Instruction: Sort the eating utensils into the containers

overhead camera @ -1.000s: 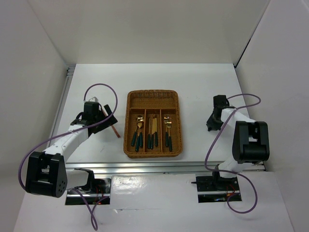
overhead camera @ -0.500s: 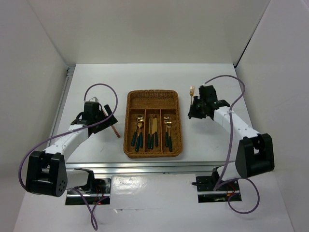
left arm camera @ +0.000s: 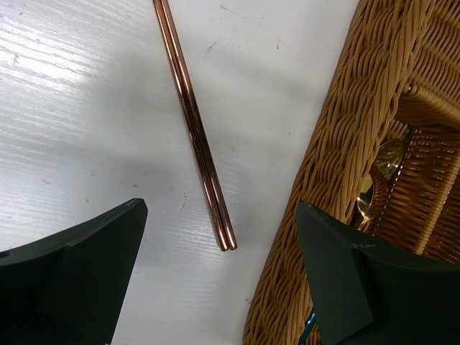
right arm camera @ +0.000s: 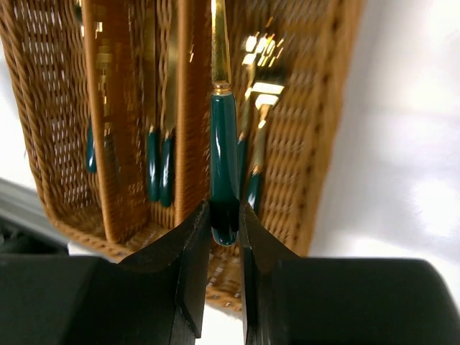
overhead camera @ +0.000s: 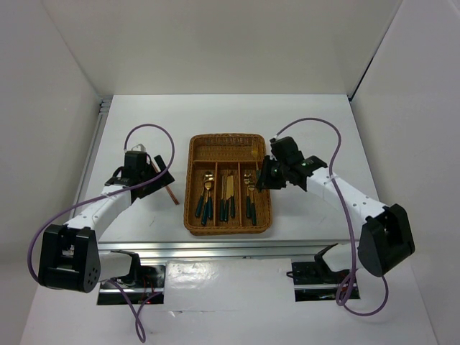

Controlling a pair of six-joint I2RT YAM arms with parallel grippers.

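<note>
My right gripper will next move back and down into the fork slot point(right arm camera: 260, 154), below and back of it, and release the green-handled utensil.
The brown wicker tray point(overhead camera: 192, 188) lies mid-table with green-handled gold utensils point(overhead camera: 227, 198) in its three long slots. Its crosswise far slot point(overhead camera: 226, 151) holds nothing that I can see. My right gripper point(overhead camera: 260, 177) is shut on a green-handled utensil point(right arm camera: 223, 165) and holds it above the tray point(right arm camera: 327, 144), roughly over its right slot. The utensil's gold head runs out of the right wrist view. My left gripper point(overhead camera: 164, 176) is open above a pair of copper-brown chopsticks point(left arm camera: 192, 122). The chopsticks lie on the table just left of the tray wall point(left arm camera: 338, 165).
White walls enclose the table on three sides. A metal rail point(overhead camera: 215, 248) runs along the near edge. Purple cables point(overhead camera: 147, 129) loop off both arms.
My right arm has swung from the table's right side leftward to over the tray, carrying the utensil. The left arm and the chopsticks have not moved.
</note>
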